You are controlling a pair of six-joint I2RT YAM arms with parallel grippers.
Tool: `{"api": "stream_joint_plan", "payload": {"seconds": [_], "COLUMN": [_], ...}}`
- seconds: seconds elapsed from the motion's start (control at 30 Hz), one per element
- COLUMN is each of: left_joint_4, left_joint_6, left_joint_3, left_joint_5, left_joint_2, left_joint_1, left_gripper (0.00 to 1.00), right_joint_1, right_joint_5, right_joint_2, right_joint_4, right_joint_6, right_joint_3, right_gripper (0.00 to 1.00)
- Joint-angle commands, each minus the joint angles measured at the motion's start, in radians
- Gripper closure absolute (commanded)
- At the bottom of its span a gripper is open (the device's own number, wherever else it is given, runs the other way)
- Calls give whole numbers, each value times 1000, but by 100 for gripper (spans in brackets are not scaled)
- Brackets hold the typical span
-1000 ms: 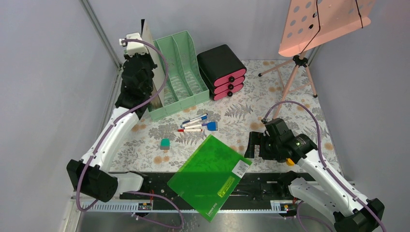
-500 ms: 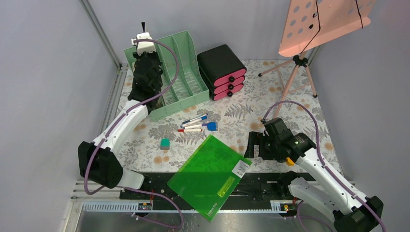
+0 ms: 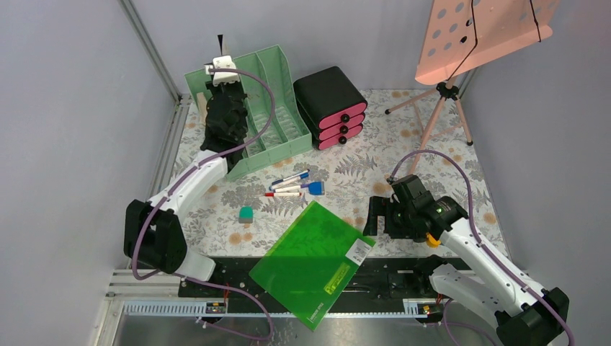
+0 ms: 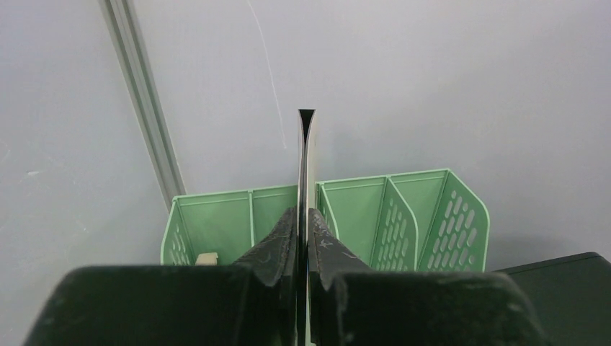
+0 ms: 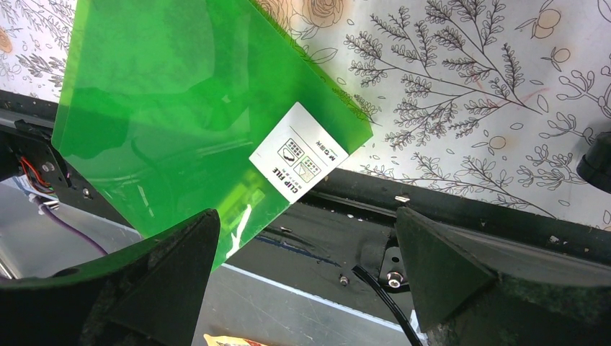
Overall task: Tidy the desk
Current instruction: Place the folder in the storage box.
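Observation:
Next I will bring the upright board down in my left gripper into the rack's second slot from the side of the rack and release it, since that slot lies below the gripper.
The desk carries a pale cloth with ferns and flowers. My left gripper is shut on a thin flat board or book, held upright and seen edge-on above the left slots of the mint-green file rack. A green clip file lies at the near edge, half over the black rail. Just right of its labelled corner, my right gripper is open with nothing between its fingers.
A black drawer box with pink fronts stands right of the rack. Several pens and a small teal block lie mid-desk. A pink perforated stand on a tripod rises at the back right.
My left arm has swung slightly right, carrying the flat thing a little way across above the rack's left slots. The right arm has barely moved.

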State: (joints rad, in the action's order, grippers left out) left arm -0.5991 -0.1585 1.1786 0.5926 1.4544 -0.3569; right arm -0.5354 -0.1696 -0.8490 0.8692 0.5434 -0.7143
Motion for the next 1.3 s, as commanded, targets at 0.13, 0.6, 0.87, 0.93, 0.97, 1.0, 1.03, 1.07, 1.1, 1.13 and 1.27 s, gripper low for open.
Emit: {"api": "stream_joint_plan", "payload": {"seconds": [0.13,0.6,0.87,0.93,0.97,1.0,1.03,1.07,1.1,1.13,1.27], "left_joint_4": [-262,-117,187,273,319,362,400,438,474,511,667], "left_joint_6": [-67,53,208,244,262,275,286,297,303,306,322], "left_joint_3": [-66,-174,-151,-124,-110,-91,-73,-60,-43,-25,52], "left_joint_5": [-42,24,-9,-22,-32,-43,-49,-59,-70,-81,-128], "left_joint_2": [48,-55,-165,-184,-195,-207,-216,-222,-230,-239,-258], "left_joint_1": [8,12,12,12,13,13,12,12,13,12,13], "left_gripper": [100,89,38,32,30,27,26,23,21,19,2], "right_joint_1": [4,3,4,3,4,3,3,3,4,3,3], "right_joint_5": [-10,-10,-14,-16,-15,-15,-16,-17,-17,-19,-19], "right_joint_2": [-12,-24,-11,-6,-4,-2,-1,0,1,4,11], "right_joint_4": [-17,-24,-24,-25,-25,-25,-25,-24,-24,-24,-25], "right_joint_6": [-15,-13,-7,-6,-5,-5,-4,-4,-2,-2,2], "right_joint_3": [5,7,8,9,9,9,10,10,9,10,12], "right_gripper": [1,1,1,1,0,0,0,0,1,0,1]}}
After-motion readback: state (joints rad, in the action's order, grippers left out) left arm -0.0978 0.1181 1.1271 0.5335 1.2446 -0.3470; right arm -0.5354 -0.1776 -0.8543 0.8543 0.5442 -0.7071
